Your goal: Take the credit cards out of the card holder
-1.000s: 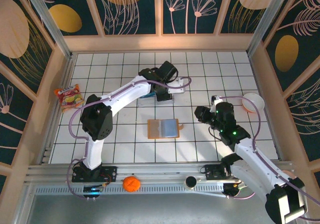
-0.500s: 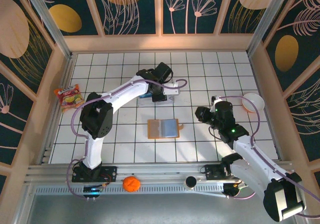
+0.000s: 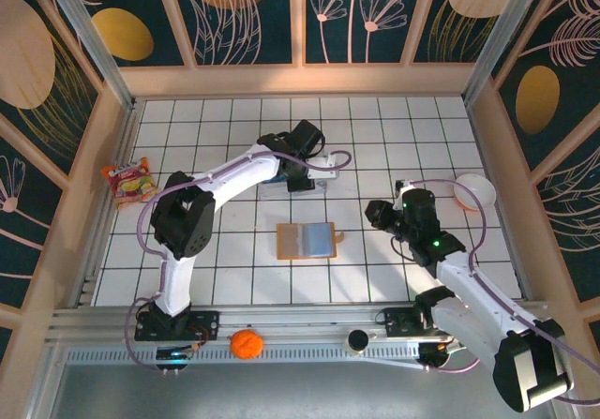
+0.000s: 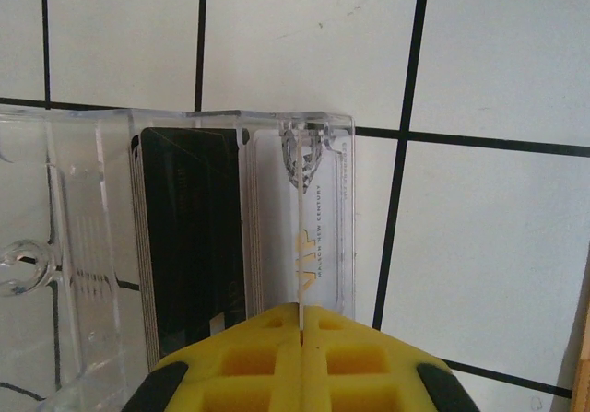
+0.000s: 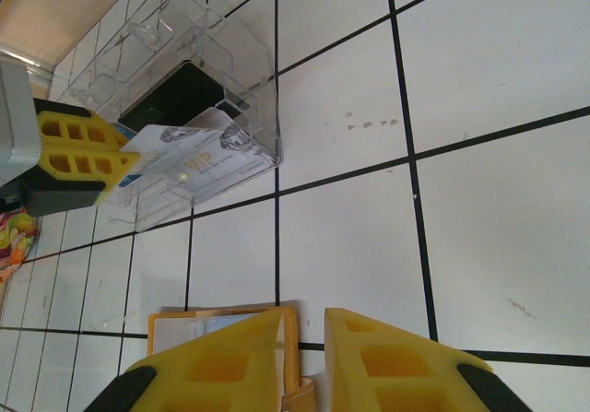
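My left gripper goes down next and releases the thin white card into the box's end section (image 3: pixel 320 187) (image 4: pixel 318 218) directly below the fingers, since a matching card lies there.
The card holder (image 3: pixel 307 241), an orange-tan wallet, lies open and flat mid-table, its grey-blue inner pockets up; its corner (image 5: pixel 221 324) also shows in the right wrist view. My left gripper (image 4: pixel 301 309) is shut on a thin white credit card (image 4: pixel 301 255) with gold lettering, held on edge over a clear plastic box (image 3: pixel 279 187). A stack of dark cards (image 4: pixel 184 237) stands in that box. In the right wrist view the white card (image 5: pixel 198 158) slants down into the box (image 5: pixel 184 89). My right gripper (image 5: pixel 309 324) hovers just right of the wallet, fingers slightly open, nothing between them.
A bag of candy (image 3: pixel 131 180) lies at the left wall. A white bowl (image 3: pixel 473 191) sits at the right wall. An orange fruit (image 3: pixel 247 344) and a black knob (image 3: pixel 357 341) rest on the front rail. Wooden walls enclose the tiled table (image 3: pixel 216 269).
My left gripper has shifted slightly left and down over the clear box with the card. The right arm has barely moved.
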Action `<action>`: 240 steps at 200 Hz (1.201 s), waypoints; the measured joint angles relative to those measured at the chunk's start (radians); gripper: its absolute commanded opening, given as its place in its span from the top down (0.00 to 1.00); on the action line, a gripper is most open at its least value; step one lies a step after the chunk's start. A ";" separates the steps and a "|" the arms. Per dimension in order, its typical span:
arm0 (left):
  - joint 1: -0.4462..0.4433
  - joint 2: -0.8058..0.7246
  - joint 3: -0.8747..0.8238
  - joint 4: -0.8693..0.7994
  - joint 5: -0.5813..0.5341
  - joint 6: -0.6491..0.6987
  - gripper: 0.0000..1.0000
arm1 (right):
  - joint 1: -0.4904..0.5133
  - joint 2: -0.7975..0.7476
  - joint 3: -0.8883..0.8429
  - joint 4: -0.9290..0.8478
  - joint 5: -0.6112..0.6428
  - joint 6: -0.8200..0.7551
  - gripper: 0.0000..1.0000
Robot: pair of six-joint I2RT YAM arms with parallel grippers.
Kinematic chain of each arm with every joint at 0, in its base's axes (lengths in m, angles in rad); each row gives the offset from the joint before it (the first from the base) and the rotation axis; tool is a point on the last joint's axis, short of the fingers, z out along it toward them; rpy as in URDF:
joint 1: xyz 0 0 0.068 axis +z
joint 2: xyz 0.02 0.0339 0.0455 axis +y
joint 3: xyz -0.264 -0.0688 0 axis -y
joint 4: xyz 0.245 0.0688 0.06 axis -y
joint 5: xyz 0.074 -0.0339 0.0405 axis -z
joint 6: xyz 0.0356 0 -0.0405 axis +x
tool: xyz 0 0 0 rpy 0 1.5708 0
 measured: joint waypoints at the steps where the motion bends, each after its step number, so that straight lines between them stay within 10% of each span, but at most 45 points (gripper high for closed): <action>1: 0.000 0.000 -0.001 0.000 0.000 0.000 1.00 | 0.000 0.000 0.000 0.000 0.000 0.000 0.81; 204: 0.000 0.026 -0.041 0.047 -0.004 0.003 1.00 | -0.006 0.008 0.000 0.000 -0.015 0.000 0.81; 240: 0.000 0.026 -0.053 0.074 -0.016 -0.007 0.67 | -0.006 0.008 0.000 0.000 -0.015 0.000 0.81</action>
